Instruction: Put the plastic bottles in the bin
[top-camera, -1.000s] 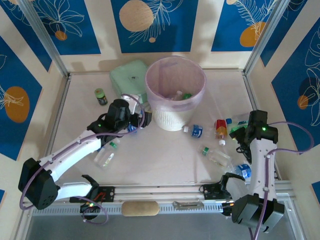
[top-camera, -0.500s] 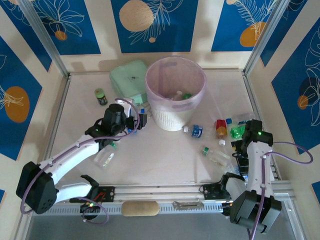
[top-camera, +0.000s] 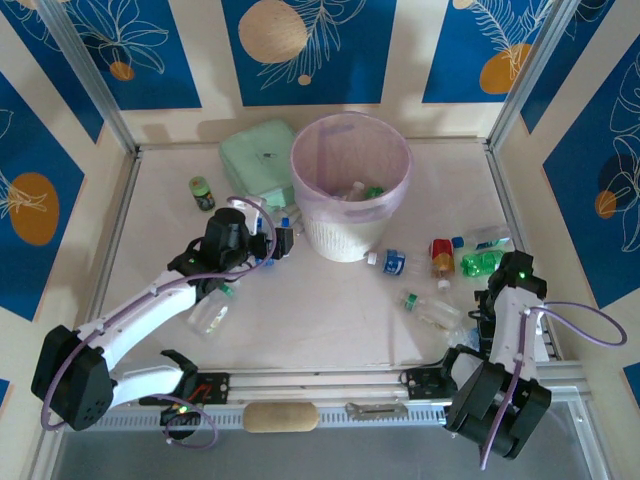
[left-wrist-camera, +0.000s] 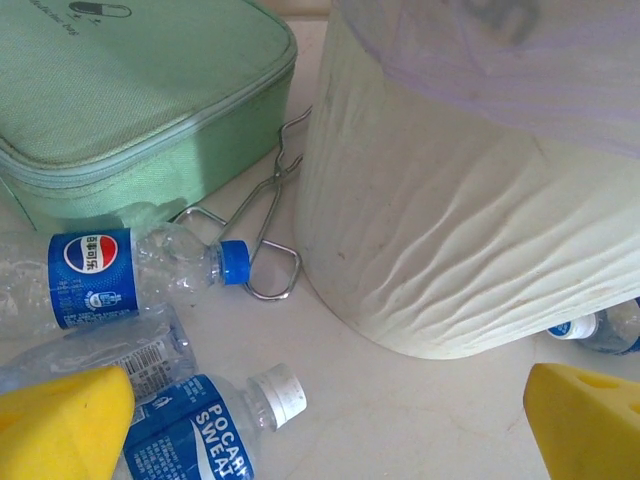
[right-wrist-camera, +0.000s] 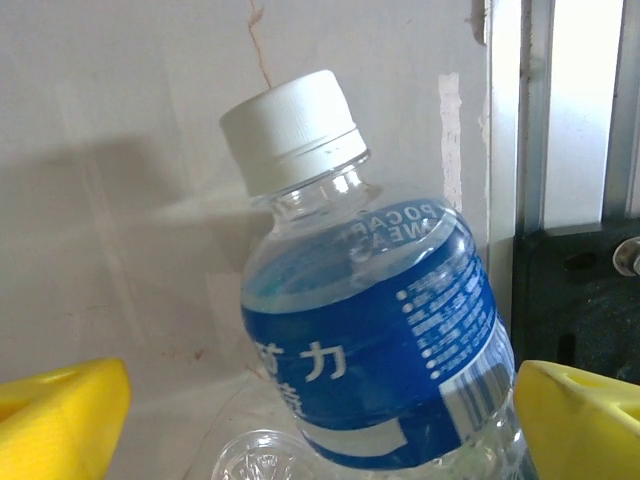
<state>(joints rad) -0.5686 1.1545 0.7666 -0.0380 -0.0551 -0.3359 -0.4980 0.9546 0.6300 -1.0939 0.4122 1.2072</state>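
My right gripper should come down next onto the blue-label body of the white-capped bottle (right-wrist-camera: 385, 345) below it, because the open fingers are already on either side.
The bin (top-camera: 350, 185), white and woven with a pink liner, stands at the back centre and has bottles inside. In the left wrist view its wall (left-wrist-camera: 470, 220) rises close ahead. My left gripper (left-wrist-camera: 320, 430) is open low beside it, empty. By its left finger lie a white-capped blue-label bottle (left-wrist-camera: 210, 435) and a blue-capped bottle (left-wrist-camera: 130, 270). My right gripper (right-wrist-camera: 320, 430) is open, its fingers either side of a white-capped blue-label bottle (right-wrist-camera: 380, 350). More bottles lie right of the bin: a green one (top-camera: 480, 262), a red-labelled one (top-camera: 441, 255) and a clear one (top-camera: 430, 312).
A mint-green box (top-camera: 255, 155) sits left of the bin, with metal tongs (left-wrist-camera: 270, 230) between them. A dark jar with a green lid (top-camera: 203, 193) stands at the far left. Another bottle (top-camera: 213, 310) lies under the left arm. A rail (right-wrist-camera: 510, 120) runs along the right edge.
My right arm has pulled back toward the near right corner and lowered over the blue-label bottle. The left gripper shifted slightly away from the bin's base.
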